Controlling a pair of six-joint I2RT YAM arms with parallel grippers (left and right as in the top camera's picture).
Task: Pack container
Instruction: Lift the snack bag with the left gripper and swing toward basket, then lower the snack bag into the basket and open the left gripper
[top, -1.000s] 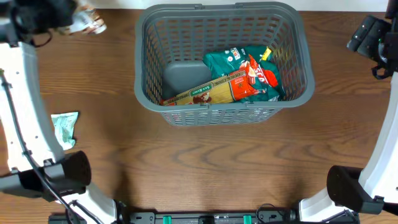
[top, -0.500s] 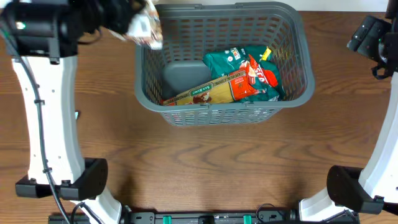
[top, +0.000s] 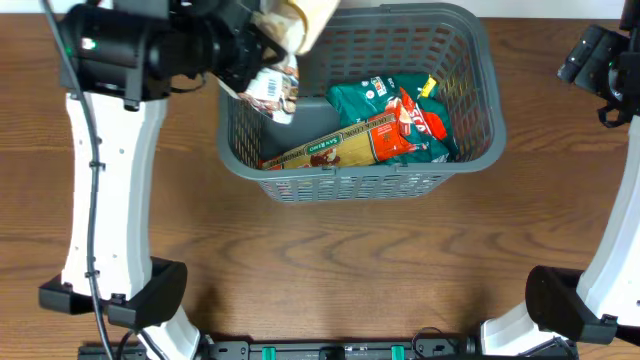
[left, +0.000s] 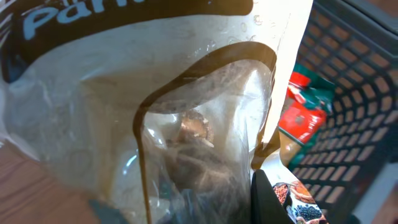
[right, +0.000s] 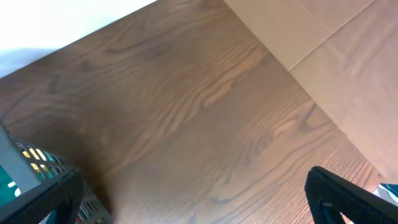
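Note:
My left gripper is holding the food bag (top: 278, 85) and needs to move it over and down to release it, since the container's bare bottom is below, to the gripper's right in the overhead view.
The dark grey slotted container (top: 470, 60) stands at the table's far middle. Inside lie a green packet (top: 365, 100) (top: 418, 120) and a long tan pasta packet (top: 330, 148) with a red end. My left gripper (top: 262, 52) is shut on a clear and cream food bag (top: 278, 85) and holds it over the container's left part. In the left wrist view the food bag (left: 155, 118) fills the frame, with the container (left: 348, 93) to the right. My right gripper (top: 600, 70) is open and empty at the far right, beside the container (right: 43, 193).
The brown wooden table (top: 320, 260) runs in front of the container. The left arm's white links (top: 100, 200) stand at the left, the right arm's base (top: 570, 300) at the bottom right. The table's far edge meets a white wall (right: 56, 18).
My left gripper has carried the food bag from the far left table corner rightward to over the container's left part. The right arm has not moved.

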